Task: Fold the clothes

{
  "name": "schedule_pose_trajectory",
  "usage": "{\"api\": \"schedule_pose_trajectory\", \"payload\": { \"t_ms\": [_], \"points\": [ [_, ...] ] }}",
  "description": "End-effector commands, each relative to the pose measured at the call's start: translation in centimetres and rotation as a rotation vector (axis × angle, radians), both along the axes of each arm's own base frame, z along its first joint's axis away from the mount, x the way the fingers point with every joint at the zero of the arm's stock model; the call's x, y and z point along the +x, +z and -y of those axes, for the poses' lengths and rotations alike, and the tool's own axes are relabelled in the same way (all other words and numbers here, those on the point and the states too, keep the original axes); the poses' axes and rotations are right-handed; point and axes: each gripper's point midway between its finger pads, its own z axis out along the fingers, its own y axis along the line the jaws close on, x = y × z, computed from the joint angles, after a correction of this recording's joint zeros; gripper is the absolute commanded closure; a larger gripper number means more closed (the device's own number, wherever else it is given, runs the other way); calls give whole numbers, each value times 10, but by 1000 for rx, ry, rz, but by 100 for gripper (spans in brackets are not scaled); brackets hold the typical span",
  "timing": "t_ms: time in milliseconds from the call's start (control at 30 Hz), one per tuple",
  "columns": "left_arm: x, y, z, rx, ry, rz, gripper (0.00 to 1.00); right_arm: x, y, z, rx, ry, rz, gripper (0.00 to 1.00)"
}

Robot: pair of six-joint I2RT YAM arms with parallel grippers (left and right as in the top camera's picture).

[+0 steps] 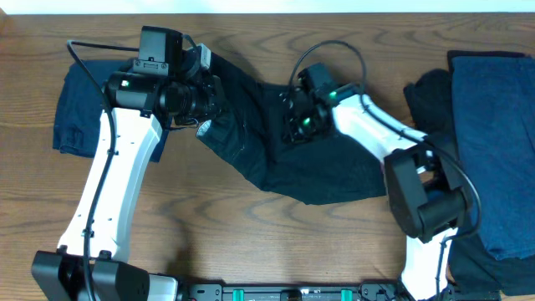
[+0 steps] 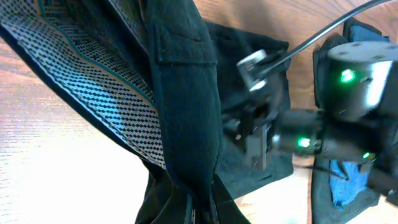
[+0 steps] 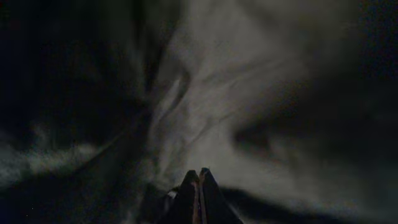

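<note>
My right gripper will next rise toward the large navy garment, lower onto the black garment's opposite edge and open there, while my left gripper holds one end up.
A black garment lies spread over the middle of the table. My left gripper is shut on its upper left edge and holds it lifted. In the left wrist view the black garment hangs in a fold from the left gripper, and its pale chequered inner hem faces outward. My right gripper is down on the middle of the cloth. In the right wrist view the right gripper is shut, and creases in the dark fabric run in to its tips.
A folded navy garment lies at the far left, partly under the left arm. At the right edge a large navy garment lies over another black one. Bare wooden table shows in front.
</note>
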Motion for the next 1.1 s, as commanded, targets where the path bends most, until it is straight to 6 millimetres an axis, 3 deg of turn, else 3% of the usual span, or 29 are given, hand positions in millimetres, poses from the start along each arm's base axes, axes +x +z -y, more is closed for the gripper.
{"api": "schedule_pose_trajectory", "payload": {
  "t_ms": [0, 300, 467, 633, 867, 1067],
  "points": [
    [0, 19, 3, -26, -7, 45, 94, 19, 19, 5, 12, -12, 86, 99],
    [0, 19, 3, -25, -6, 45, 94, 46, 19, -6, -22, -33, 240, 99],
    [0, 19, 3, -25, -7, 45, 94, 57, 5, -11, -77, -51, 299, 99],
    [1, 18, 3, -20, -7, 48, 94, 70, -10, -30, -41, -39, 358, 96],
    [2, 18, 3, -20, -7, 47, 94, 71, -42, -36, -46, -31, 342, 95],
    [3, 18, 3, -21, -7, 52, 93, 83, -29, -42, -10, -38, 400, 92]
  ]
}}
